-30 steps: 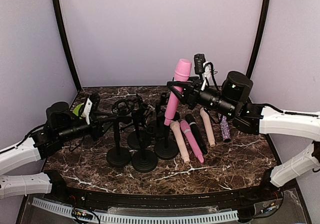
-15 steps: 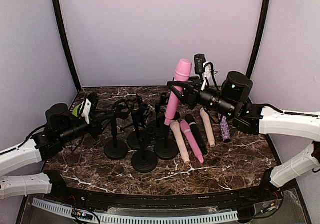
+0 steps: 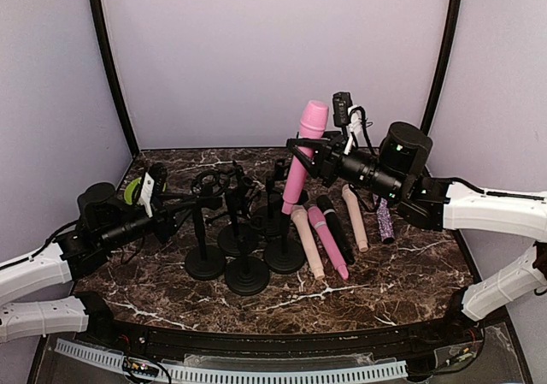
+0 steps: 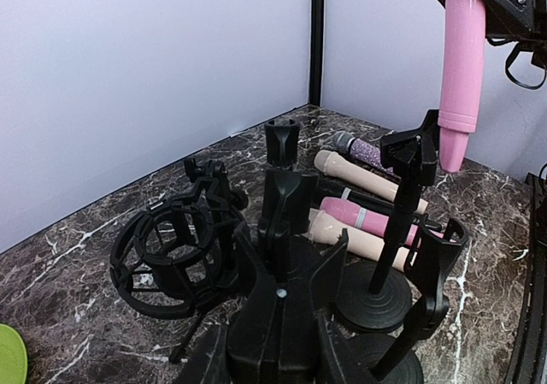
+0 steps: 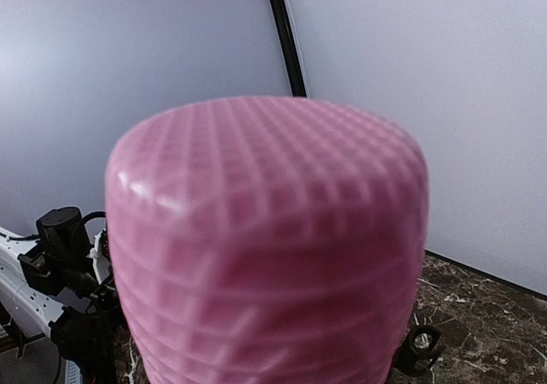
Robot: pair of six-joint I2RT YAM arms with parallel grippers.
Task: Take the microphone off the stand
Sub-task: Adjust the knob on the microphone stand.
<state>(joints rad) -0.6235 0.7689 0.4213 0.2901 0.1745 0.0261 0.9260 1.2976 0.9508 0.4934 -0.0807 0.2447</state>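
My right gripper moves to the right in the top view next, tilting and lowering over the gap past the black microphone, since bare tabletop shows there.
My right gripper is shut on the pink microphone and holds it tilted in the air, its lower end just above the black stands. The microphone's mesh head fills the right wrist view, hiding the fingers. It shows at the top right of the left wrist view. My left gripper is at the left stand, shut on its upper post. In the left wrist view the gripper has a black stand part between its fingers.
Several black stands cluster mid-table, one with a round shock mount. Several microphones lie to their right: beige, pink, black, beige and glittery purple. A green object lies far left.
The left stand shifted back and left with my left gripper, then came forward again. The right arm and pink microphone have not visibly moved.
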